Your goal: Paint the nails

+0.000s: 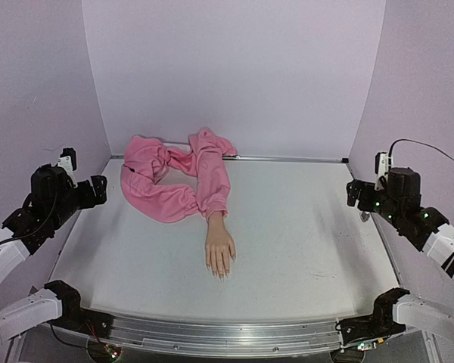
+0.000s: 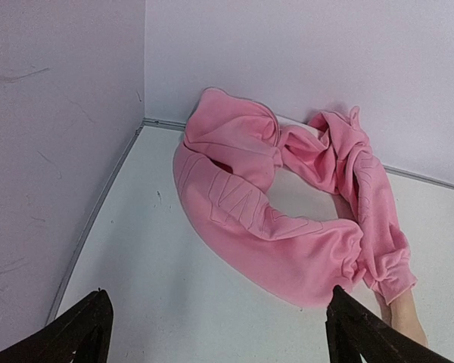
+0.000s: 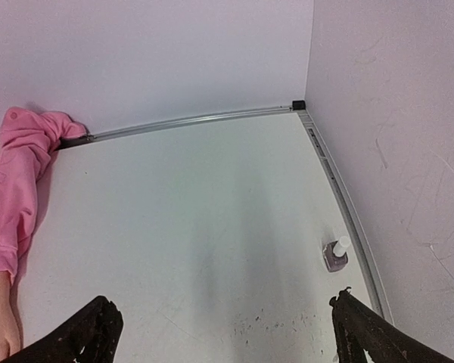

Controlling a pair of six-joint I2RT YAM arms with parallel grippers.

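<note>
My right gripper is going to move down toward the right in its wrist view and close on the white cap point(image 3: 343, 244), because the bottle is standing upright with its top uncovered.
A pale mannequin hand point(image 1: 219, 252) lies palm down at the table's middle, fingers toward the near edge, its wrist in a pink sleeve point(image 1: 212, 185). Its nails are too small to tell apart. A small nail polish bottle point(image 3: 335, 255) with a white cap stands by the right wall; the right arm mostly hides it in the top view. My left gripper point(image 1: 98, 190) is open and empty, raised at the left edge. My right gripper point(image 1: 356, 193) is open and empty, raised at the right edge, above and near the bottle. The wrist shows in the left wrist view point(image 2: 407, 318).
The pink garment point(image 2: 265, 204) is heaped at the back left against the wall. Lilac walls close the table on three sides. A metal rail point(image 1: 212, 336) runs along the near edge. Dark specks point(image 3: 287, 325) mark the table near the right gripper.
</note>
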